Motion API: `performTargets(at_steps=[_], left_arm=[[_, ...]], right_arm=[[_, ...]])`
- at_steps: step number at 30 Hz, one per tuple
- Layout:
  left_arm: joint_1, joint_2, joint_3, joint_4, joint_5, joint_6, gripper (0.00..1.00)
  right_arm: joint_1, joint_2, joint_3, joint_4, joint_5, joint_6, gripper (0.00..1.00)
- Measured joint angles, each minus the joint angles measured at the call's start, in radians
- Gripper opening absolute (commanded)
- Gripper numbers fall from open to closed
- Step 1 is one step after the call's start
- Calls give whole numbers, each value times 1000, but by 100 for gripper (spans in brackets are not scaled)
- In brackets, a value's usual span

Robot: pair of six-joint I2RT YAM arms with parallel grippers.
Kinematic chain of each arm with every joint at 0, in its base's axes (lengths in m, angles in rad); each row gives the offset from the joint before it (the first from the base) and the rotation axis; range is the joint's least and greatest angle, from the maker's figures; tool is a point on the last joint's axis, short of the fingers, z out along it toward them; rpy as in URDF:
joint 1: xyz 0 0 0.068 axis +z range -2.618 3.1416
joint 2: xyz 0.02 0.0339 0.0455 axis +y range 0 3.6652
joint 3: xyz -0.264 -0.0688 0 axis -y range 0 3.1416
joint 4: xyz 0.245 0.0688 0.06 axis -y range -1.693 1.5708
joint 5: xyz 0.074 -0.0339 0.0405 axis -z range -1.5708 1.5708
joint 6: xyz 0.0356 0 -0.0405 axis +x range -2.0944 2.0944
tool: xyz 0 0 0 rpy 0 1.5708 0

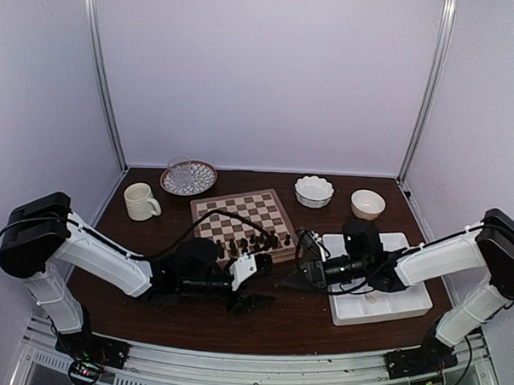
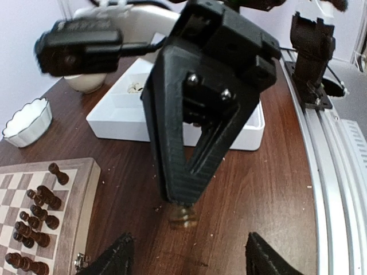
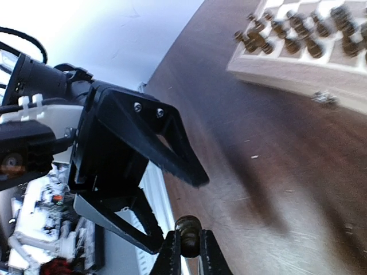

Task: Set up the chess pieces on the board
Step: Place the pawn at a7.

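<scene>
My right gripper needs to carry the brown piece outward next, over the square outward of the corner piece (image 1: 282, 233). That square is empty, so my right gripper should then lower and release.
The board (image 1: 243, 211) lies at the table's middle, with dark chess pieces (image 1: 256, 241) lined along its near rows; the same pieces (image 2: 35, 217) show in the left wrist view. In front of the board the two grippers meet tip to tip. My right gripper (image 3: 189, 243) is shut on a small brown chess piece (image 3: 188, 226), which the left wrist view shows at that gripper's tip (image 2: 182, 216) just above the table. My left gripper (image 2: 192, 258) stands open, its fingertips wide on either side of that piece and not touching it. Pale pieces are not clearly visible.
A white divided tray (image 1: 403, 306) sits at the right under the right arm. Behind stand two white bowls (image 1: 314, 191) (image 1: 367, 203), a mug (image 1: 140, 201) and a glass on a patterned plate (image 1: 188, 177). The metal front rail (image 2: 335, 172) runs close by.
</scene>
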Motion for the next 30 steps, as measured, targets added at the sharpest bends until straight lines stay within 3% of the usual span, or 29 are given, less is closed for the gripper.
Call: performTargets(at_steps=[6, 12, 19, 30], left_arm=[[-1, -78, 0, -69, -145, -42, 76], [11, -217, 2, -180, -296, -87, 76], [119, -335, 2, -325, -414, -183, 76], [233, -515, -76, -444, -620, -296, 80]], right_arm=[[-14, -216, 69, -357, 250, -174, 0], [-14, -227, 315, -718, 470, -323, 0], [-14, 10, 717, -1074, 687, -455, 0], [-14, 373, 1041, -1316, 879, -522, 0]])
